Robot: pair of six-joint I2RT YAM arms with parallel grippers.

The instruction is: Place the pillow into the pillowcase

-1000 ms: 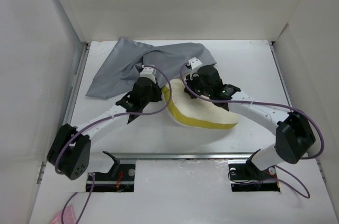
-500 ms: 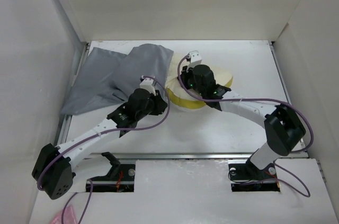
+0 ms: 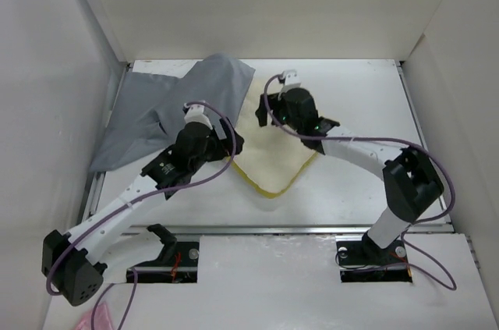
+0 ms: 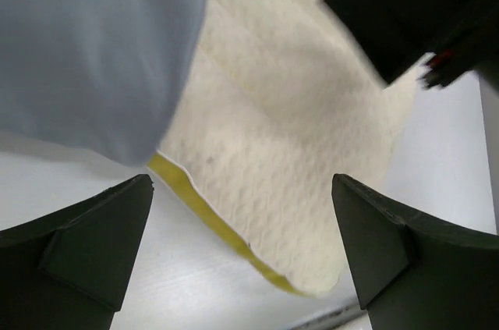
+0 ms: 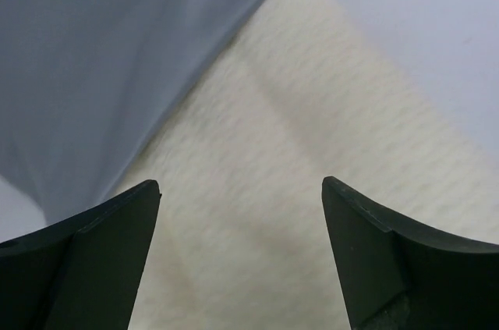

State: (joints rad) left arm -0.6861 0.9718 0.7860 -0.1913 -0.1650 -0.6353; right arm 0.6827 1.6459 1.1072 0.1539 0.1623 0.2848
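The pillow's far edge [image 3: 273, 81] lies bare beside the pillowcase [image 3: 173, 110], outward of my left gripper and to its right in the top view. I need to reach across and down.
The cream pillow [image 3: 274, 157] lies flat on the table like a diamond, its yellow edge along the near-left side. The grey pillowcase [image 3: 173, 110] lies wrinkled at the back left, its right edge meeting the pillow's far-left corner. In the left wrist view the pillowcase [image 4: 93, 41] overlaps the edge of the pillow [image 4: 296, 119]. My left gripper [image 3: 231, 143] hovers open over the pillow's left corner, holding nothing. My right gripper [image 3: 263, 110] stands open over the pillow's far corner. The right wrist view shows pillow [image 5: 296, 150] and pillowcase [image 5: 93, 57] below empty fingers.
White walls enclose the table [image 3: 366, 96] on the left, back and right. A metal rail [image 3: 312, 228] runs along the near edge. In the left wrist view the right gripper [image 4: 421, 18] shows dark at the upper right.
Both grippers have gone from shut to open. The pillow, held bent and raised before, now lies flat. The pillowcase has settled at the back left, and the left arm has swung left.
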